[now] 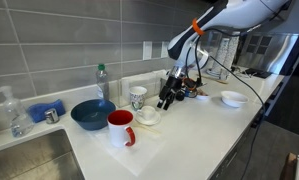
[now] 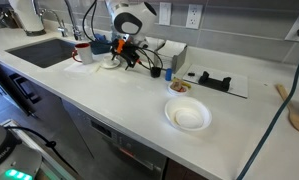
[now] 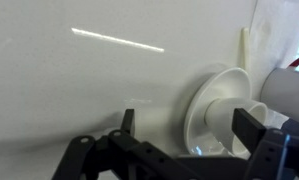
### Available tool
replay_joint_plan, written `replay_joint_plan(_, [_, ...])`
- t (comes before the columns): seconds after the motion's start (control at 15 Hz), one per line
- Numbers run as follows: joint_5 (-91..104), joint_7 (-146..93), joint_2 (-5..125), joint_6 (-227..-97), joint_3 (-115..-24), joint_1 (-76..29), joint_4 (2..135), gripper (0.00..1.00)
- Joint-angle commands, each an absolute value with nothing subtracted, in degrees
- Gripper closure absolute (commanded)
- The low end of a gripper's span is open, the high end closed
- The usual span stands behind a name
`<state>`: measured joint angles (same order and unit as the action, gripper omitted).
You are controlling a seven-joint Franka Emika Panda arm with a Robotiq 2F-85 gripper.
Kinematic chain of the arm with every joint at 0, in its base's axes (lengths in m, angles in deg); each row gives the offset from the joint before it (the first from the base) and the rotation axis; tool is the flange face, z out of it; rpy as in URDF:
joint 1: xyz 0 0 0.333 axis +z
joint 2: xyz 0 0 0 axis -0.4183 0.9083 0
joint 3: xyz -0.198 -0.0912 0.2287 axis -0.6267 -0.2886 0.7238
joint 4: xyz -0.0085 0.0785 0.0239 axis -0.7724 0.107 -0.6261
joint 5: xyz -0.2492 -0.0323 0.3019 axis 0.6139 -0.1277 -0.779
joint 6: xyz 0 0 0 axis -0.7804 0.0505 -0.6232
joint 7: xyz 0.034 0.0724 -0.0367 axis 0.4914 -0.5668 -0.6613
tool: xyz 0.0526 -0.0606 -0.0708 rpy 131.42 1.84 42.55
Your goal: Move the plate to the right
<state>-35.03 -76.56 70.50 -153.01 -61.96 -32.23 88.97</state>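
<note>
The plate's near rim is not yet between the gripper's open fingers, so the gripper needs to go down slightly and move toward the plate (image 1: 147, 117) before it closes on the plate's near rim.
The plate (image 1: 147, 117) is a small white saucer on the white counter, between the red mug and the patterned mug, with a small white cup-like piece standing on it. It shows in the other exterior view too (image 2: 110, 64). In the wrist view the plate (image 3: 201, 108) is seen at a slant from above, with the cup piece sticking out toward the right finger. My gripper (image 1: 167, 100) (image 2: 123, 58) is low over the counter just beside the plate. Its fingers (image 3: 189, 122) are open, and the plate's rim is not yet between them.
A large dark-blue bowl (image 1: 92, 114) and a red mug (image 1: 120, 127) stand close to the plate, with a patterned mug (image 1: 138, 97) behind it. A deeper white bowl (image 1: 233, 98) (image 2: 188, 116) sits further along the counter. The sink (image 1: 29, 155) is at the far end.
</note>
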Motion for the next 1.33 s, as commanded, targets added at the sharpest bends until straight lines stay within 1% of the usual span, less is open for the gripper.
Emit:
replay_joint_plan(0.0, [-38.19, -78.73, 72.68, -154.12, -60.14, -34.33, 87.44, 0.0])
replay_joint_plan(0.07, [-39.14, -79.59, 72.94, -154.27, -59.74, -34.74, 87.27, 0.0])
replay_joint_plan(0.13, [-40.2, -80.18, 73.17, -154.25, -59.48, -35.03, 87.05, 0.06])
replay_joint_plan(0.2, [-40.92, -80.58, 73.34, -154.24, -59.4, -35.15, 86.91, 0.09])
replay_joint_plan(0.27, [-41.4, -80.94, 73.58, -154.01, -59.36, -35.2, 86.65, 0.18])
replay_joint_plan(0.33, [-41.71, -80.99, 73.91, -153.95, -59.36, -35.02, 86.35, 0.17])
replay_joint_plan(0.4, [-41.8, -81.01, 74.21, -153.87, -59.38, -34.82, 86.05, 0.22])
replay_joint_plan(0.6, [-40.97, -80.13, 75.48, -153.9, -59.25, -34.12, 84.83, 0.41])
replay_joint_plan(0.67, [-40.81, -80.0, 76.0, -153.8, -59.09, -34.01, 84.35, 0.38])
replay_joint_plan(0.8, [-40.59, -79.79, 76.84, -153.68, -58.88, -33.88, 83.58, 0.4])
replay_joint_plan(0.87, [-40.58, -79.8, 77.2, -153.62, -58.71, -33.89, 83.27, 0.43])
replay_joint_plan(1.0, [-40.5, -79.78, 77.98, -153.48, -58.36, -33.9, 82.58, 0.52])
replay_joint_plan(1.07, [-40.35, -79.61, 78.29, -153.46, -58.28, -33.84, 82.23, 0.54])
replay_joint_plan(1.13, [-40.26, -79.5, 78.53, -153.37, -58.16, -33.79, 81.92, 0.61])
replay_joint_plan(1.2, [-40.2, -79.42, 78.69, -153.31, -58.06, -33.75, 81.7, 0.59])
replay_joint_plan(1.27, [-40.03, -79.36, 78.78, -153.34, -57.97, -33.64, 81.57, 0.6])
